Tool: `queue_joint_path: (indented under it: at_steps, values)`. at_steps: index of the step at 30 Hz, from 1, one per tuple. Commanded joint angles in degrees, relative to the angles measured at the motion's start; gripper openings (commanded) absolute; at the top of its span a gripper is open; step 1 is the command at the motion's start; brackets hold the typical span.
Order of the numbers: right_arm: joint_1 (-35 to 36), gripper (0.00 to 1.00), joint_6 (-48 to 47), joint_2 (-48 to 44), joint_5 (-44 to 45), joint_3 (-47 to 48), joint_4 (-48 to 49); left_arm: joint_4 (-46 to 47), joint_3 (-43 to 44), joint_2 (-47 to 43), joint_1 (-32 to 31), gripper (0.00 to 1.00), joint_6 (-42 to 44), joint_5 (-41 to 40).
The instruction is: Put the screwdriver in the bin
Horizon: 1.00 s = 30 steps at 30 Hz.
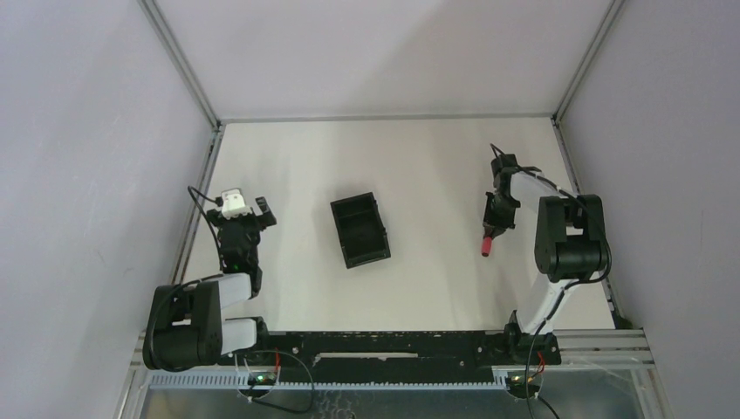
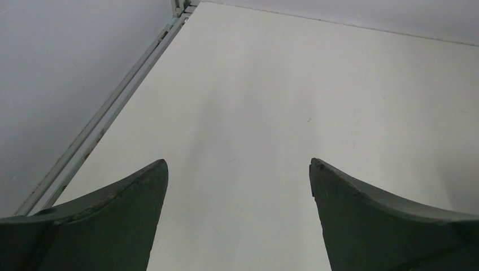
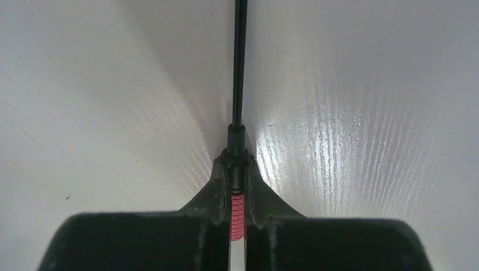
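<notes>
The right gripper holds the screwdriver and should raise it next, then carry it across and down into the bin (image 1: 356, 202), since the bin is open and empty.
The screwdriver (image 1: 485, 247) lies on the white table at the right, its red handle end pointing toward the near edge. My right gripper (image 1: 491, 229) is shut on it. In the right wrist view the ribbed red handle (image 3: 238, 217) is pinched between the two fingers of the right gripper (image 3: 236, 165), and the thin dark shaft (image 3: 239, 68) runs straight ahead along the table. The bin (image 1: 356, 202), a small black tray with an inner divider, sits mid-table well to the left of the screwdriver. My left gripper (image 1: 249, 209) rests at the far left, open (image 2: 238, 169) over bare table.
A metal frame rail (image 2: 107, 116) runs along the table's left edge beside the left gripper. Grey walls close in the table at the back and on both sides. Both arm bases sit on the black rail (image 1: 384, 345) at the near edge.
</notes>
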Motion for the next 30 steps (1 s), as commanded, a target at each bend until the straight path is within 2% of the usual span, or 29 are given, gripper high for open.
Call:
queue_joint_path:
  at_steps: [1,6,10,14,17,19,23,30]
  values:
    - [-0.3,0.0,-2.0,-0.5,2.3,1.2,-0.9,2.3,0.8,0.0,-0.2,1.0,0.9,-0.2]
    - [0.0,0.0,-3.4,-7.7,3.0,12.4,-15.0,2.3,0.8,0.1,-0.2,1.0,0.9,-0.1]
    - [0.3,0.0,-4.0,-9.2,3.3,24.2,-27.2,2.3,0.8,0.0,-0.3,1.0,0.9,-0.1]
    - [1.4,0.0,-2.8,-10.1,4.1,31.4,-32.1,2.3,0.7,0.0,-0.2,1.0,0.9,-0.1]
    - [4.2,0.0,-1.2,-10.0,4.1,34.1,-32.3,2.3,0.7,0.0,-0.3,1.0,1.0,-0.1]
    - [7.5,0.0,0.1,-9.4,4.3,35.4,-32.0,2.3,0.8,0.0,-0.2,1.0,0.9,-0.1]
    - [19.3,0.0,2.6,-4.2,5.5,41.9,-32.6,2.3,0.8,0.1,-0.2,1.0,1.0,-0.1]
    - [39.9,0.0,-0.4,11.4,3.6,63.2,-33.9,2.3,0.8,0.0,-0.2,1.0,0.9,-0.1]
